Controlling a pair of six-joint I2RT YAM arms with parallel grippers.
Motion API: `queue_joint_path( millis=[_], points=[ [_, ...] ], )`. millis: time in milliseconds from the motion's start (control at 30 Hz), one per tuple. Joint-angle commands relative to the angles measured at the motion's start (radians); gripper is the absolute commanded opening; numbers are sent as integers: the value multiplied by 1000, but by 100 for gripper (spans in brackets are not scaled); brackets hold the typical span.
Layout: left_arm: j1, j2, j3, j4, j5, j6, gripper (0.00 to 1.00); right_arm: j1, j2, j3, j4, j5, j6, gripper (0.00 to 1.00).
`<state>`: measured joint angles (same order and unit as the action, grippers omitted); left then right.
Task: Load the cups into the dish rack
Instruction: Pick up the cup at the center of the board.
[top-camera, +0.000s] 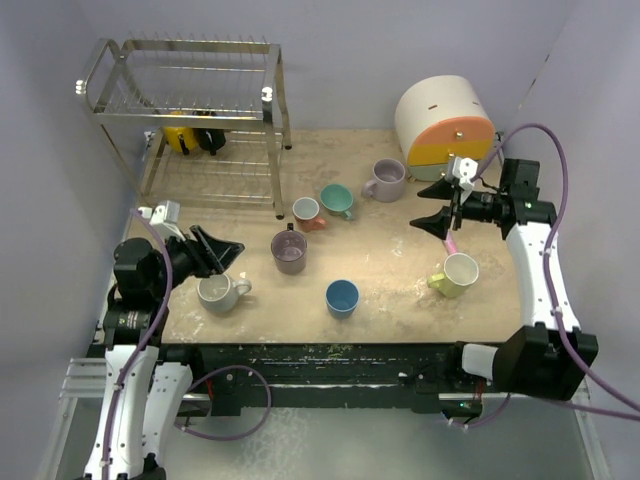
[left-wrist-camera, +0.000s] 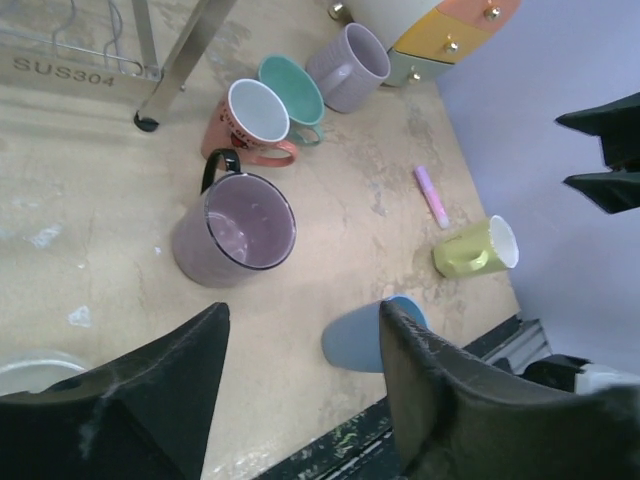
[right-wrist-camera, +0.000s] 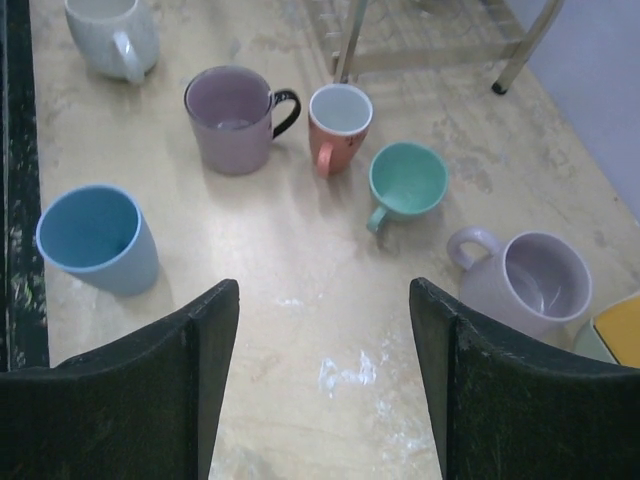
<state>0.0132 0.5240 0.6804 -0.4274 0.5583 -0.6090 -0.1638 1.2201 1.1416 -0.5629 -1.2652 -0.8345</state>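
Note:
My right gripper will tip downward, come back and lower to close on the cup's rim (top-camera: 475, 263) opposite the handle, as the yellow-green cup's opening faces up.
The dish rack (top-camera: 190, 110) stands at the back left, with a yellow cup (top-camera: 180, 135) and a black cup (top-camera: 210, 138) on its lower tier. On the table are lavender (top-camera: 385, 180), teal (top-camera: 337, 200), salmon (top-camera: 307, 212), purple (top-camera: 289, 251), white (top-camera: 220, 293), blue (top-camera: 342, 297) and yellow-green (top-camera: 457, 274) cups. My left gripper (top-camera: 222, 255) hangs open just above the white cup (left-wrist-camera: 30, 370), nothing between its fingers. My right gripper (top-camera: 432, 205) is open and empty above the table, between the lavender cup (right-wrist-camera: 530, 285) and the yellow-green cup (right-wrist-camera: 95, 240).
A cream-and-orange drawer box (top-camera: 445, 122) sits at the back right. A small pink stick (top-camera: 450, 243) lies under the right gripper, beside the yellow-green cup. The rack's front leg (left-wrist-camera: 150, 120) stands close to the salmon cup (left-wrist-camera: 250, 120). The table's dark front edge (right-wrist-camera: 20, 250) runs near the blue cup.

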Motion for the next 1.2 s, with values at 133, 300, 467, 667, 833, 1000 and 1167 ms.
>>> queue_joint_path(
  millis=[133,300,467,667,833,1000,1167],
  points=[
    [7,-74,8,1,2,-39,100,2,144,185,-547,78,-509,69],
    [7,-90,-21,67,43,-91,99,35,150,228,-501,171,-465,69],
    [7,-77,-68,134,113,-145,99,64,111,247,-459,303,-447,69],
    [8,-78,-111,176,163,-203,99,93,38,225,-445,481,-469,72],
    [7,-107,-130,198,175,-258,99,97,-16,190,-448,592,-442,76],
    [7,-142,-156,279,230,-354,99,96,-23,151,-445,719,-310,77],
    [5,-177,-179,318,252,-377,99,96,4,100,-376,844,-106,79]
  ],
)
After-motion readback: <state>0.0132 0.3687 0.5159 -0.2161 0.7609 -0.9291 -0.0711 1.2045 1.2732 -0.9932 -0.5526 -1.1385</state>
